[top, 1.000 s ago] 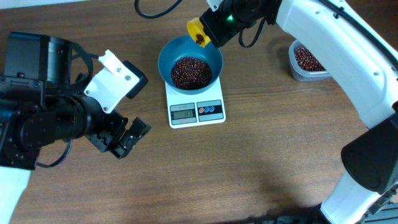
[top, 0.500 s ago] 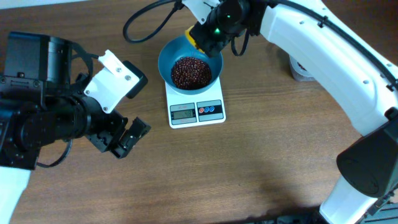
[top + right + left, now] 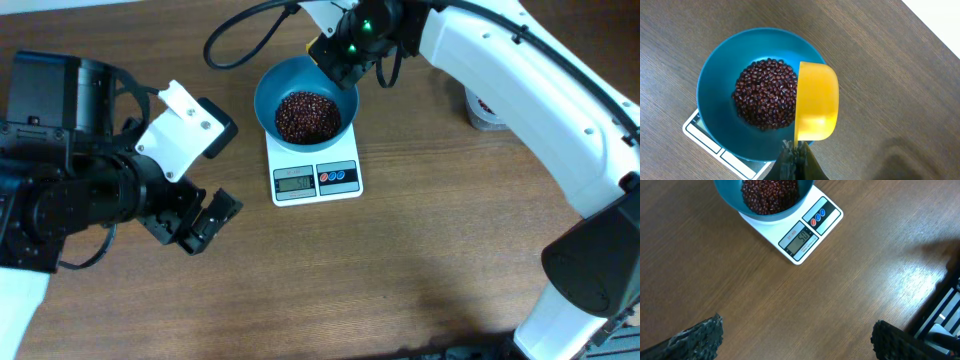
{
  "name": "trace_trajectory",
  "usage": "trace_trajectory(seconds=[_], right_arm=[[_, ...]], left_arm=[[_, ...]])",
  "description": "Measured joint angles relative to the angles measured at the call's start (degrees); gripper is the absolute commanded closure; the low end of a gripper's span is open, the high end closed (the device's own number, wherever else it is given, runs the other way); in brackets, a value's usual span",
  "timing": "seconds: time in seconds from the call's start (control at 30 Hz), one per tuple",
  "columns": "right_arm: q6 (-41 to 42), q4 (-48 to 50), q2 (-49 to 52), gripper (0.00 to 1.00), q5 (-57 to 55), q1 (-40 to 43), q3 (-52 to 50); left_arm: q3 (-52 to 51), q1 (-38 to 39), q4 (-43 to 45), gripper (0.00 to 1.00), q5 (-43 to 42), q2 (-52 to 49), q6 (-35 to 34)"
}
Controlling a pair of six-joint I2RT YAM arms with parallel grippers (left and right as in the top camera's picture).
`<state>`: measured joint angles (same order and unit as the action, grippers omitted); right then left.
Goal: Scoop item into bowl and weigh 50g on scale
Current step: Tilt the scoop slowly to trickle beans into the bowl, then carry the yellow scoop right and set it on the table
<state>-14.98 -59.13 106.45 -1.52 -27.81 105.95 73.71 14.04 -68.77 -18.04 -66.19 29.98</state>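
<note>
My right gripper moves back and down to bare wood next, to its right in the overhead view, and releases the handle, since the scoop is empty.
The blue bowl (image 3: 275,88) stands on the white scale (image 3: 316,180) and holds a heap of dark red-brown beans (image 3: 306,115). My right gripper (image 3: 335,60) hovers at the bowl's far right rim. It is shut (image 3: 796,147) on the thin handle of a yellow scoop (image 3: 815,102). The scoop is turned on its side above the rim, mouth towards the beans (image 3: 765,100), and no beans show in it. My left gripper (image 3: 205,225) stands open (image 3: 797,340) over bare wood, near and left of the scale (image 3: 827,217).
A clear tub (image 3: 490,100) with more beans sits at the right, partly hidden by my right arm. A black cable (image 3: 240,25) loops behind the bowl. My left arm's dark body (image 3: 60,190) fills the left side.
My right gripper has barely moved at the bowl's rim. A second ago the scoop held beans; now it lies tipped over the bowl. The left arm has not moved.
</note>
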Motion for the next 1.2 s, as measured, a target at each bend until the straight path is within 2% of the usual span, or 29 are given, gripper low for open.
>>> trace_trajectory(seconds=[0.2,0.37,0.5,0.73,0.87,1.03,1.1,1.2], right_arm=[[0.0,0.3,0.0,0.96,0.9,-0.2,0.0],[0.0,0.4,0.0,0.96,14.0,0.5,0.0],[0.2,0.4,0.0,0.96,19.7,3.6,0.0],[0.2,0.7,0.0,0.96,21.2,10.3,0.0],[0.7,0.7,-1.3,0.96,21.4,18.1,0.0],[12.2,0.2,-12.8,0.96,22.7,38.3,2.8],[16.3,-3.8,-18.6,0.96,25.0,49.4,3.5],[18.4,-13.8,-23.9,0.96,27.1,60.9,3.8]], left_arm=[[0.0,0.0,0.0,0.01,0.0,0.0,0.0],[0.0,0.0,0.0,0.01,0.0,0.0,0.0],[0.0,0.0,0.0,0.01,0.0,0.0,0.0],[0.0,0.0,0.0,0.01,0.0,0.0,0.0],[0.0,0.0,0.0,0.01,0.0,0.0,0.0],[0.0,0.0,0.0,0.01,0.0,0.0,0.0],[0.0,0.0,0.0,0.01,0.0,0.0,0.0],[0.0,0.0,0.1,0.01,0.0,0.0,0.0]])
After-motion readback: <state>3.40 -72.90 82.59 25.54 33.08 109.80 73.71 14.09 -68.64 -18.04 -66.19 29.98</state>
